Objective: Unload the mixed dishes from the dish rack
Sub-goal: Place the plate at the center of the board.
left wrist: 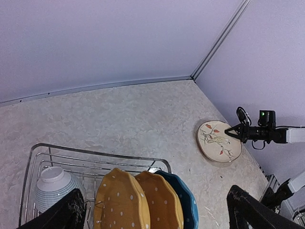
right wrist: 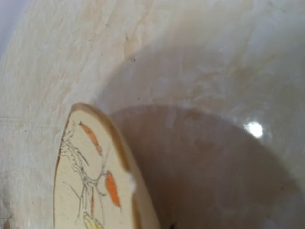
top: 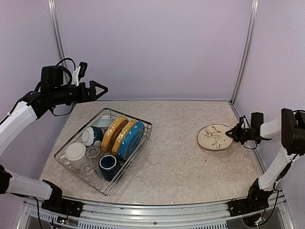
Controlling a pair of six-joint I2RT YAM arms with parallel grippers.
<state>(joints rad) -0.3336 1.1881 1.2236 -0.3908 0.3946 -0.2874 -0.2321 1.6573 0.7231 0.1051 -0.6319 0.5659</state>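
Observation:
I will next lower my left gripper toward the right in the top view onto the upper rim of the yellow plate (top: pixel 117 121) (left wrist: pixel 140 198) nearest the bowls, because the plate stands on edge.
The dish rack (top: pixel 148 126) stands at the left of the table. It holds two yellow dotted plates (top: pixel 114 131) and a blue plate (top: pixel 133 140) on edge, a navy mug (top: pixel 108 165), a cream mug (top: pixel 75 152), clear glasses (top: pixel 90 161) and small bowls (top: pixel 91 135). My left gripper (top: pixel 102 89) hovers open, high over the rack's back left, with the plates (left wrist: pixel 143 202) below its fingers (left wrist: pixel 69 212). At the right, my right gripper (top: pixel 233 132) is shut on the rim of the cream plate (top: pixel 213 137), which is tilted, with its far edge low at the table (right wrist: pixel 90 191).
Purple walls close the back and both sides. A metal rail runs along the near table edge (top: pixel 157 207). The marbled tabletop (top: pixel 176 152) lies between the rack and the cream plate.

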